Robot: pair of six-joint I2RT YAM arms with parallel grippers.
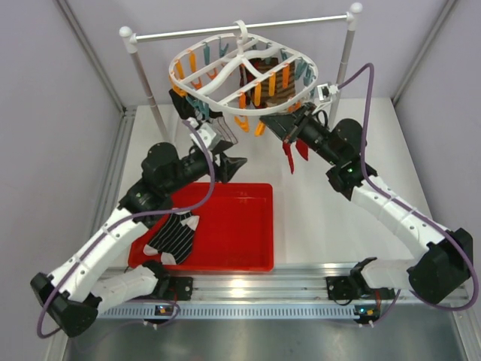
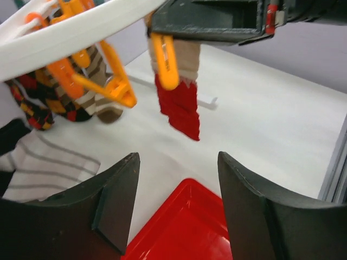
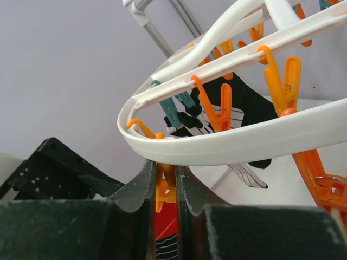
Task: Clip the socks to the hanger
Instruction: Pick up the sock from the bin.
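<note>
The black sock (image 1: 176,237) is in the tray and is still unclipped. My left gripper needs to tilt downward next, move back from the hanger and go down onto the sock near its far white end.
The white hanger (image 1: 239,79) hangs from a rod, with orange and teal clips and several socks on it. My right gripper (image 1: 291,128) is shut on an orange clip (image 3: 167,187) under the hanger's rim (image 3: 244,143). A dark red sock (image 2: 181,111) dangles from another clip (image 2: 165,60). My left gripper (image 2: 176,189) stands open and empty just left of the red sock, over the far edge of the tray; in the top view it (image 1: 233,164) is a little apart from the sock (image 1: 293,154). A black striped sock (image 1: 176,237) lies in the red tray.
The red tray (image 1: 240,226) sits on the table between the arms. A brown striped sock (image 2: 95,73) and a pale grey-striped sock (image 2: 43,162) hang on the hanger. The white rod on two posts (image 1: 143,75) holds the hanger. Side walls close in the table.
</note>
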